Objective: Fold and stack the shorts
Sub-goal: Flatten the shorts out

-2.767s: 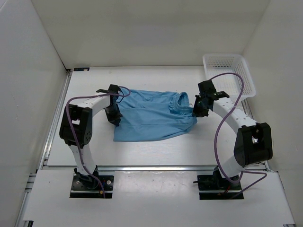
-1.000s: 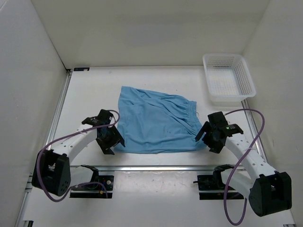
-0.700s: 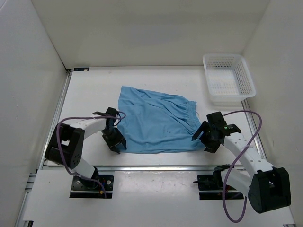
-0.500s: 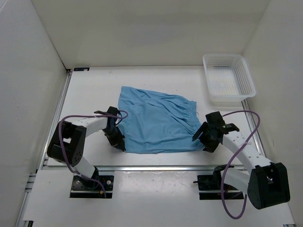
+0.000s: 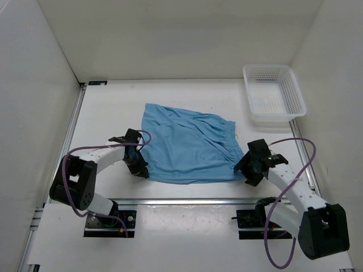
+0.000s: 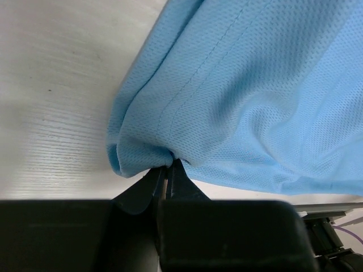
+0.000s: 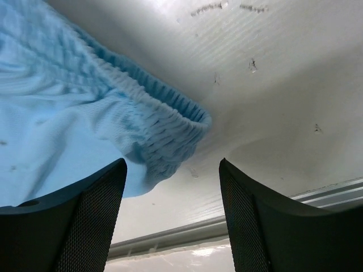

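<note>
The robot's left gripper should lift the hem, carry it outward and down, and let it go over the far tabletop, which is bare beyond the shorts.
The light blue shorts [image 5: 186, 147] lie spread on the white table, the gathered waistband on the right. My left gripper [image 5: 140, 168] sits at their near-left corner and is shut on a pinch of the hem [image 6: 144, 156]. My right gripper [image 5: 247, 168] stands open at the near-right corner. In the right wrist view the waistband's ribbed corner [image 7: 170, 130] lies just ahead of the gap between the fingers [image 7: 74, 215], with nothing clamped.
A white mesh basket [image 5: 274, 94] stands at the back right. White walls close in the table on the left, back and right. An aluminium rail [image 5: 187, 200] runs along the near edge, just in front of both grippers.
The left gripper slid in to the hem corner and shut on it. The right gripper crept toward the waistband corner while its jaws narrowed a little.
</note>
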Motion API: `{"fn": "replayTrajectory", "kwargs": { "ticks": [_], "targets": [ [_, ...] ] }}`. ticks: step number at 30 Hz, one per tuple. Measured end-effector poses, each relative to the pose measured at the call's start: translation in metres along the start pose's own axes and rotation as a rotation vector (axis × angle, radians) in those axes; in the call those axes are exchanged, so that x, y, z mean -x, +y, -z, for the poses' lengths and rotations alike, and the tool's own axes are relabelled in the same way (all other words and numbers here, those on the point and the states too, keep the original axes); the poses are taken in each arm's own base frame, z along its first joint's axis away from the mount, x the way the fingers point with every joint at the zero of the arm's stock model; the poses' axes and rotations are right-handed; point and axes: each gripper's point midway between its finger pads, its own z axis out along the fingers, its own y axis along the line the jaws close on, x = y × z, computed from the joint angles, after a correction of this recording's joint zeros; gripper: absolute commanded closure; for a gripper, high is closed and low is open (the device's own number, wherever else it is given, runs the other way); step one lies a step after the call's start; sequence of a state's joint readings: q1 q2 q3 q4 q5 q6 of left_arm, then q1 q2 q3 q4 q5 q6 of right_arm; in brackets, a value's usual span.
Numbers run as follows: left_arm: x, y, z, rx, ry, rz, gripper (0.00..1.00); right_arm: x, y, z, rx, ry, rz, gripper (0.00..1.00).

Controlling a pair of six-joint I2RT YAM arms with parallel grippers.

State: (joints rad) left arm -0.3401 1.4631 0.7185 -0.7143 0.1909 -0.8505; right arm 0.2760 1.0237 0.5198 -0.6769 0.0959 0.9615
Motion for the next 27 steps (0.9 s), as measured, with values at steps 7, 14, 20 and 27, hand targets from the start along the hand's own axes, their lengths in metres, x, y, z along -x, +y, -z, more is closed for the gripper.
{"fn": "replayTrajectory", "kwargs": {
  "ticks": [7, 14, 20, 27],
  "targets": [
    [0.002, -0.001, 0.004, -0.012, -0.024, 0.001, 0.90, 0.016, 0.005, 0.032, 0.145, -0.168, -0.070, 0.34],
    [0.002, -0.001, 0.004, -0.007, -0.032, -0.005, 0.90, 0.010, -0.009, 0.025, 0.104, -0.160, -0.123, 0.42],
    [0.002, -0.001, 0.004, -0.004, -0.034, -0.005, 0.90, 0.005, -0.010, 0.010, 0.036, -0.099, -0.155, 0.49],
    [0.003, 0.000, 0.004, 0.001, -0.040, -0.003, 0.90, 0.006, -0.006, 0.002, 0.066, -0.108, -0.205, 0.49]
  ]
}}
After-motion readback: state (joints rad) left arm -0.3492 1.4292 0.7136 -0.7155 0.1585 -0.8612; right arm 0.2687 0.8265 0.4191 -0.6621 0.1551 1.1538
